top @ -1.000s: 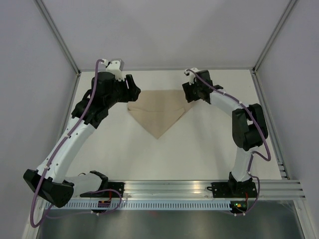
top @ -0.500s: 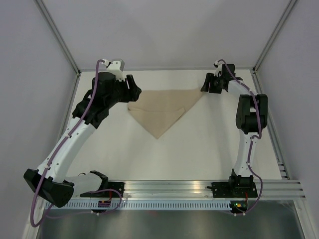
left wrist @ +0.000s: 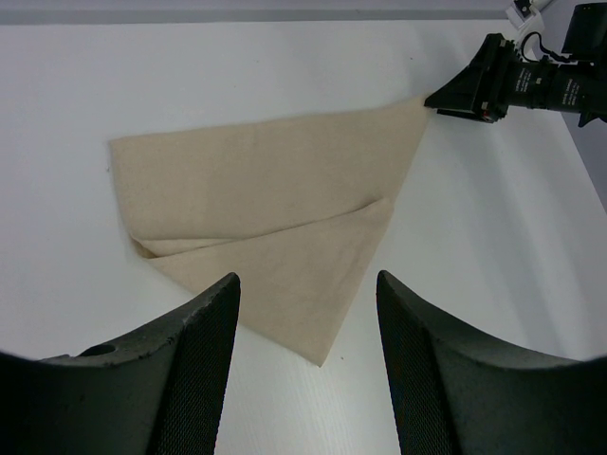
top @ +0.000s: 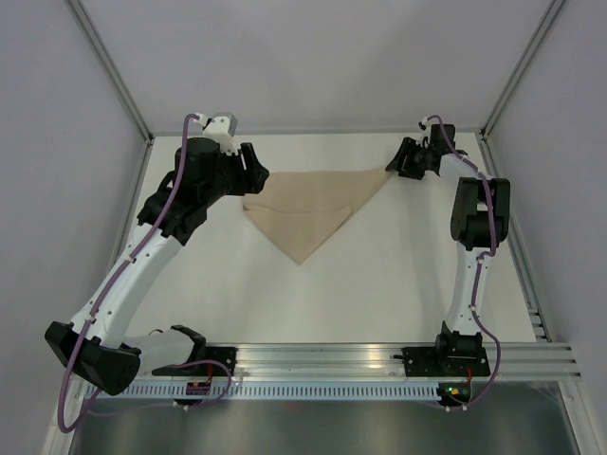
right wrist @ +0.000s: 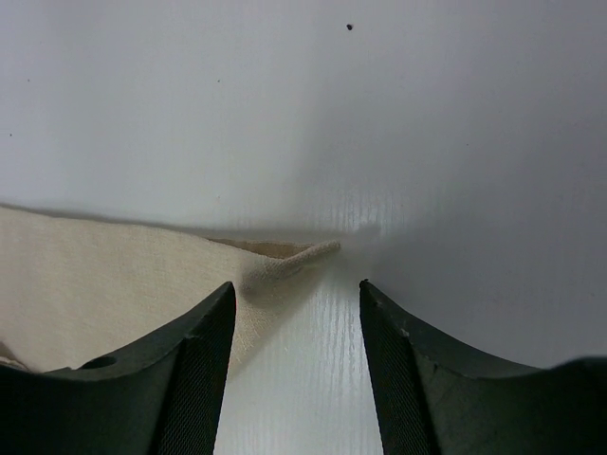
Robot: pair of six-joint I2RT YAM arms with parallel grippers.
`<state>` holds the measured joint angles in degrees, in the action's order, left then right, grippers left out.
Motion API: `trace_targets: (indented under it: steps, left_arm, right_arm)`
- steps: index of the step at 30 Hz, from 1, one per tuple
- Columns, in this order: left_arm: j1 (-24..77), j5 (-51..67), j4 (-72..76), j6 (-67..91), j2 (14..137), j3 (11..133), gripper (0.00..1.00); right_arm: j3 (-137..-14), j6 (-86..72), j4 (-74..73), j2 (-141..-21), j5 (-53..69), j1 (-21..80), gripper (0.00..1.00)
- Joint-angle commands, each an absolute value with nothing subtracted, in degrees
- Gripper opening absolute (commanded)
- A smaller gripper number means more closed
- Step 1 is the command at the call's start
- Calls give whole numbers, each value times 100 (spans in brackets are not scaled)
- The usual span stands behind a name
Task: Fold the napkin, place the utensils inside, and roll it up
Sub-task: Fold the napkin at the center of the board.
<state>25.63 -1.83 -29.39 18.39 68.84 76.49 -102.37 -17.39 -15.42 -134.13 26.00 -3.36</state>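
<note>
The napkin's tip is between my right gripper's open fingers. My right gripper will stay low next and close both fingers across the napkin's curled corner tip [top: 384,172] [right wrist: 296,263].
The tan napkin [top: 308,204] lies flat on the white table [top: 398,275], folded into a triangle with its point toward the near side. It also shows in the left wrist view [left wrist: 266,190] and the right wrist view [right wrist: 114,275]. My left gripper [top: 258,175] is open and empty at the napkin's left end, its jaws [left wrist: 308,284] spread above the cloth's edge. My right gripper [top: 391,166] is open at the napkin's far right corner; that corner's slightly curled tip lies on the table between the jaws [right wrist: 296,289]. The right gripper also shows in the left wrist view [left wrist: 455,95]. No utensils are in view.
Pale enclosure walls with metal frame posts [top: 114,81] close in the back and sides. An aluminium rail [top: 379,365] with the arm bases runs along the near edge.
My right gripper moved toward the back right, to the napkin's right corner. It now stands open with the corner lying on the table. The left arm has not moved.
</note>
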Motion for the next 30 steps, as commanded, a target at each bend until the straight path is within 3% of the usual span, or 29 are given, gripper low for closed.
trace_targets:
  steps: [1,14,21,24,30]
  left_arm:
    - [2575,-123,-2742,2004,6820,7594,64]
    - [2575,-114,-2742,2004,6847,7585,64]
    - [2575,-97,-2742,2030,6856,7559,64]
    - [2566,-88,-2742,2030,6864,7550,64]
    - [2575,-79,-2742,2048,6847,7550,64]
  right_arm:
    - [-10239,-2153,-1477,-13605,2724,-352,60]
    - [-10283,-2338,-1257,-13772,2768,-360,44]
    - [-10230,-2312,-1090,-13667,2883,-352,16]
    - [-10204,-2294,-976,-13580,2979,-352,10]
    - [-9932,-2171,-686,-13132,3094,-273,8]
